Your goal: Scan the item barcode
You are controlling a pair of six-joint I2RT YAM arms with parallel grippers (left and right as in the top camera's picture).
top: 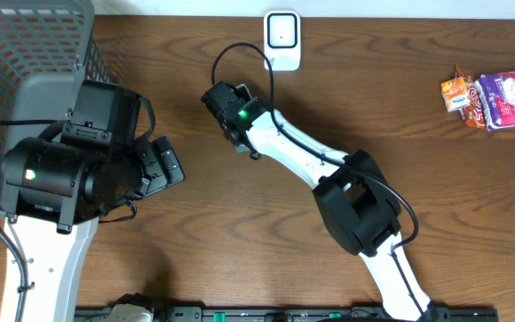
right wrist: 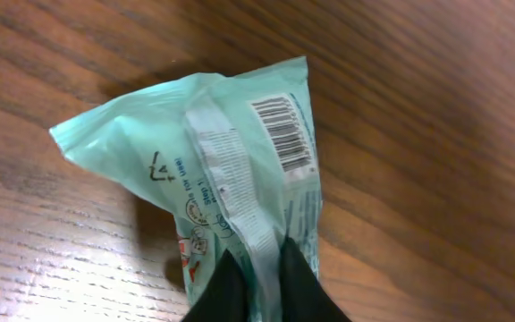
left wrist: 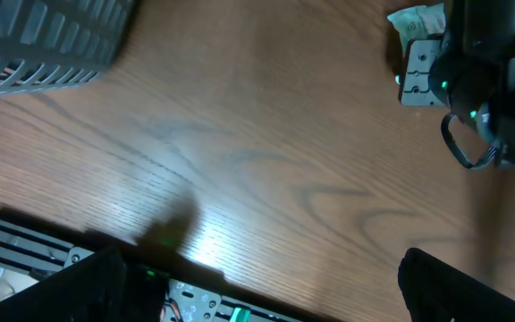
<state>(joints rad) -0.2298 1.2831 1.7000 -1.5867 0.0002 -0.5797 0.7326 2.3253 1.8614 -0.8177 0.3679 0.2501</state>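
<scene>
I will lift and tilt my right gripper over the table's wood to its right in the overhead view and release the packet there, because the barcode (right wrist: 284, 134) faces up.
The item is a mint-green foil packet (right wrist: 213, 170) lying on the wooden table, back side up. Its black barcode (right wrist: 284, 134) shows on a white patch near the top right corner. My right gripper (right wrist: 259, 279) is shut on the packet's centre seam, a dark finger on each side. In the overhead view the right gripper (top: 221, 100) covers the packet, a little left of and below the white scanner (top: 282, 40). The left wrist view catches a corner of the packet (left wrist: 418, 20) beside the right gripper (left wrist: 472, 67). My left gripper (top: 173, 165) stands open and empty, well to the left.
A grey mesh basket (top: 7, 45) fills the back left corner. Other snack packets (top: 494, 97) lie at the far right. A black rail with electronics (left wrist: 34, 246) runs along the table's front edge. Bare wood lies between the two grippers.
</scene>
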